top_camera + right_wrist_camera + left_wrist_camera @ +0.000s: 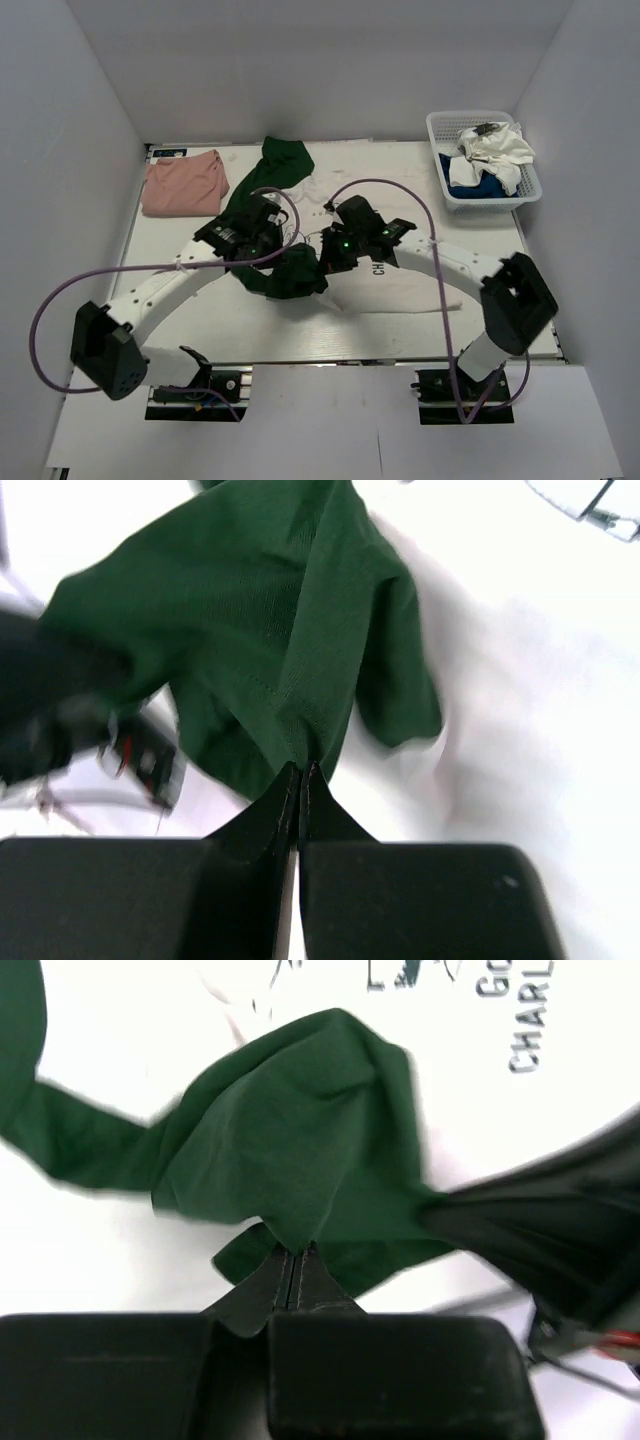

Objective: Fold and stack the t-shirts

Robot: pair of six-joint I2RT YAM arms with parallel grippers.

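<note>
My left gripper should next pull back toward the table's bare near edge to straighten the bunched sleeve, then release.
The white t-shirt with dark green sleeves lies spread across the middle of the table, its print partly showing. One green sleeve stretches toward the back. The other green sleeve is bunched up between both grippers. My left gripper is shut on that sleeve's cloth, jaws pressed together at the left gripper's tips. My right gripper is shut on the same sleeve from the other side, pinching a fold at the right gripper's tips. A salmon-pink t-shirt lies folded at the back left.
A white lattice basket stands at the back right with a white t-shirt and a blue one in it. Purple cables loop over the arms. White walls close in the table on three sides.
</note>
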